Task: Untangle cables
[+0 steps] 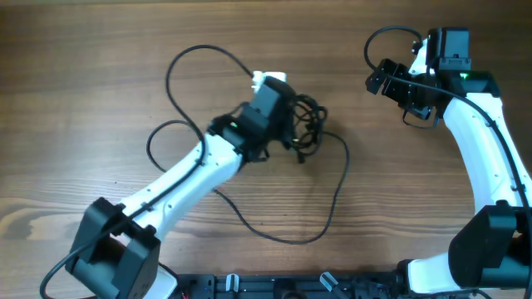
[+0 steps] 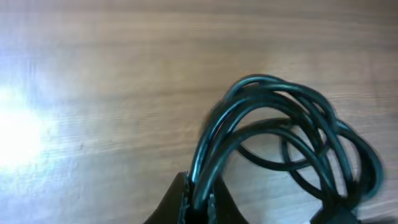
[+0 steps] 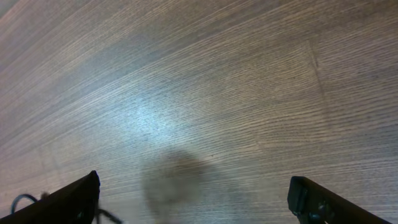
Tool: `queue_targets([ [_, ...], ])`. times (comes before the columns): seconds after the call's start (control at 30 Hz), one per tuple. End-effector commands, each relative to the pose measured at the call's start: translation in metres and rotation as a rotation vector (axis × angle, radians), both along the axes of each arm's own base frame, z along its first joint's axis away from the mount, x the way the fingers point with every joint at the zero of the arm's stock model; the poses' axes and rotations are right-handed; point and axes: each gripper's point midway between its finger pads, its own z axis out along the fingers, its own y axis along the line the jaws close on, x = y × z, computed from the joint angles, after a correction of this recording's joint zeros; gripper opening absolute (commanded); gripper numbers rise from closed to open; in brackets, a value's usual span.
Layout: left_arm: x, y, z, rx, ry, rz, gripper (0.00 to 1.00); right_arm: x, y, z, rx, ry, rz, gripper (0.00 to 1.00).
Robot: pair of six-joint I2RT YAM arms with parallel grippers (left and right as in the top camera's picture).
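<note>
My left gripper should carry the bundle to the left in the overhead view, then lower it and let it go, because there is bare wood there, below my gripper.
The cables (image 1: 309, 121) form a knotted black bundle at the table's middle, with long loose loops (image 1: 337, 199) trailing left and toward the front. My left gripper (image 1: 291, 124) is shut on a few strands of the bundle; in the left wrist view its fingers (image 2: 198, 202) pinch the looped cords (image 2: 280, 124), which arch up and to the right. My right gripper (image 1: 378, 80) is at the far right, apart from the bundle, fingers wide open (image 3: 193, 199) over bare wood. A bit of cable (image 3: 25, 202) shows at that view's lower left.
A thin cable loop (image 1: 195, 62) curves over the far left of the table. The table's front edge holds black fixtures (image 1: 283, 286).
</note>
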Motion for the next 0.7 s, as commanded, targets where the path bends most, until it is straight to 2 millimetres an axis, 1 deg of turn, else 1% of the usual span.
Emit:
queue_targets([
  [0.0, -0.004, 0.019, -0.006, -0.165, 0.175, 0.039, 0.04, 0.000, 0.004, 0.003, 0.011, -0.006, 0.004, 1.00],
  [0.03, 0.002, 0.029, -0.006, -0.179, 0.182, 0.063, 0.04, 0.000, 0.004, 0.003, 0.010, -0.006, 0.004, 1.00],
  [0.1, 0.006, 0.035, -0.005, -0.196, 0.185, 0.104, 0.04, 0.000, 0.004, 0.003, 0.010, -0.006, 0.004, 1.00],
  [0.3, -0.001, 0.020, -0.005, -0.203, 0.195, 0.100, 0.04, 0.000, 0.004, 0.002, 0.010, -0.006, 0.004, 1.00],
  [0.37, -0.003, 0.014, -0.005, -0.106, 0.121, -0.017, 0.04, 0.000, 0.004, 0.003, 0.010, -0.006, 0.005, 1.00],
  [0.43, -0.007, 0.001, -0.002, 0.006, 0.024, -0.203, 0.04, 0.000, 0.004, 0.003, 0.010, -0.006, 0.004, 1.00],
  [0.5, -0.005, 0.000, -0.001, 0.036, -0.008, -0.211, 0.04, 0.000, 0.004, 0.003, 0.010, -0.006, 0.004, 1.00],
  [0.6, -0.007, 0.001, -0.003, 0.043, 0.006, -0.212, 0.04, 0.000, 0.004, 0.003, 0.010, -0.006, 0.004, 1.00],
  [0.67, -0.003, -0.002, 0.000, 0.031, -0.017, -0.211, 0.04, 0.000, 0.004, 0.003, 0.010, -0.006, 0.004, 1.00],
])
